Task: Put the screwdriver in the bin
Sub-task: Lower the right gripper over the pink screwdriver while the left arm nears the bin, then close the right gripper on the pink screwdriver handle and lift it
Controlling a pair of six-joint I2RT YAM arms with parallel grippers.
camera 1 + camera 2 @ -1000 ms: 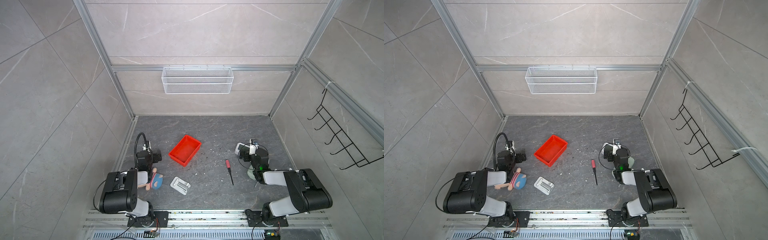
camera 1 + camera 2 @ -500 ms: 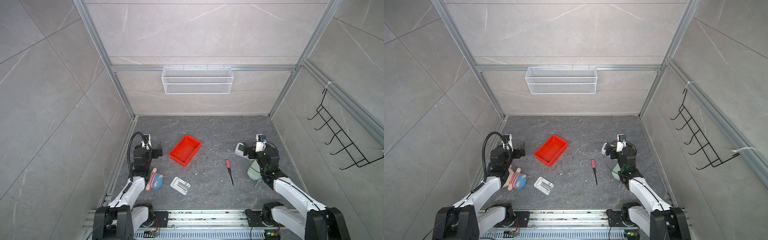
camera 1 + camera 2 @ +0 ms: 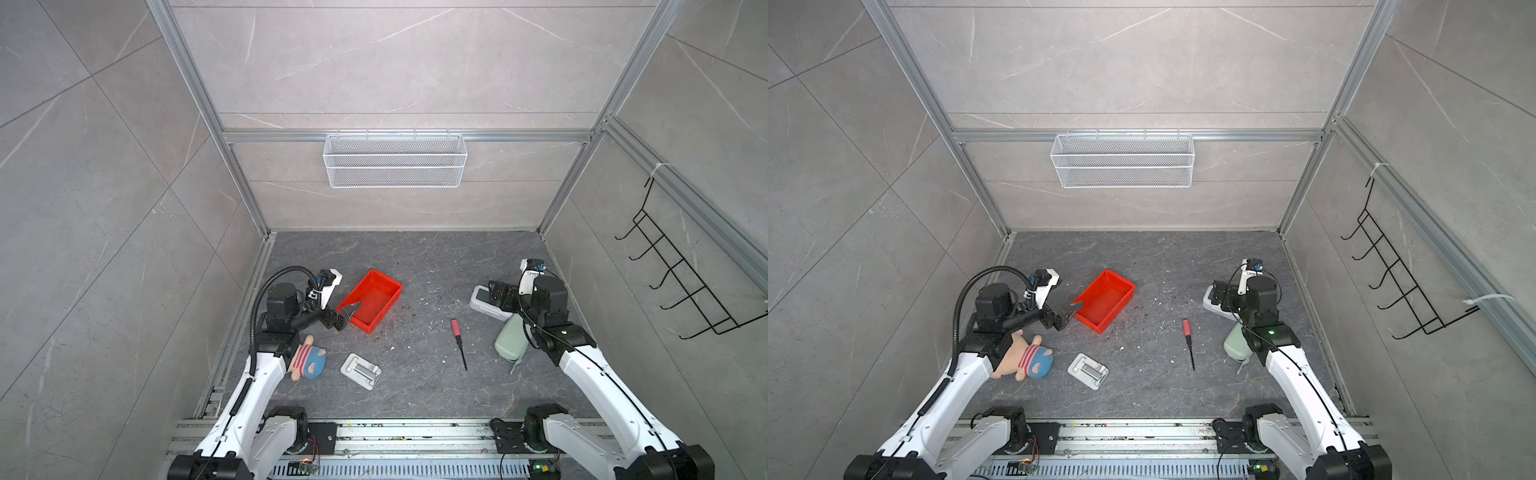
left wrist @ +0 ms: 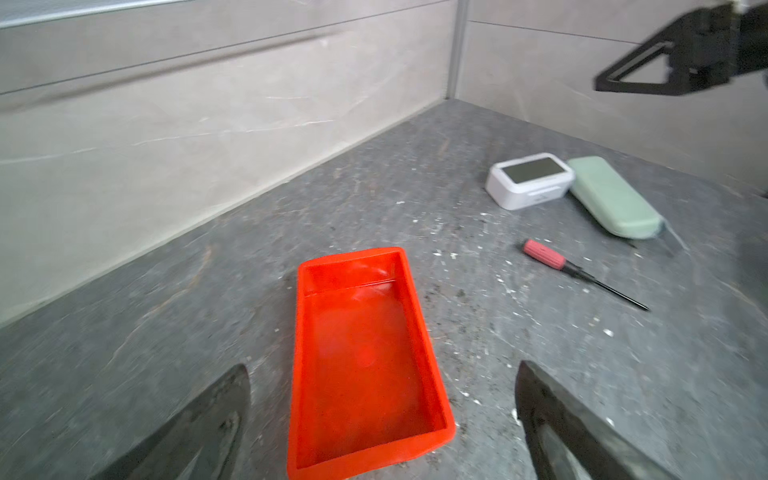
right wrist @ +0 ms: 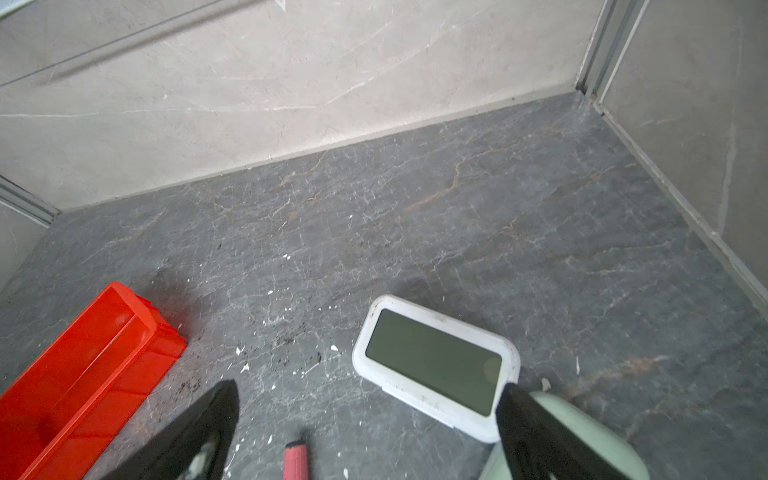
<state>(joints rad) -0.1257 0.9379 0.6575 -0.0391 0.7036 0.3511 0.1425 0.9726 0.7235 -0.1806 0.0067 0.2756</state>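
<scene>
The screwdriver lies flat, so the robot's right gripper should swing away from the clock-like device, tilt down and lower onto the red handle's far end (image 3: 455, 325) (image 5: 295, 457).
The screwdriver (image 3: 459, 343) (image 3: 1189, 345), with a red handle and a thin black shaft, lies flat on the grey floor right of centre. It also shows in the left wrist view (image 4: 544, 254), and its handle end in the right wrist view (image 5: 296, 461). The bin (image 3: 372, 305) (image 3: 1104, 301) (image 4: 361, 353) (image 5: 83, 374), a shallow red tray, sits to its left with nothing in it. My left gripper (image 3: 348, 319) (image 3: 1070, 316) (image 4: 383, 368) hovers open at the bin's near left corner. My right gripper (image 3: 492, 296) (image 3: 1219, 297) (image 5: 369, 386) hangs open and holds nothing, to the right of the screwdriver.
A white clock-like device (image 3: 484, 300) and a pale green case (image 3: 511, 340) lie under the right arm. A plush toy (image 3: 309, 363) and a small white device (image 3: 360, 370) lie near the left arm. A wire basket (image 3: 395, 166) hangs on the back wall and black hooks (image 3: 681, 291) on the right wall.
Both arms have unfolded from a tucked pose. The left gripper came up to the bin, while the right one, already over the white clock-like device, shifted a little to the right. No object has moved.
</scene>
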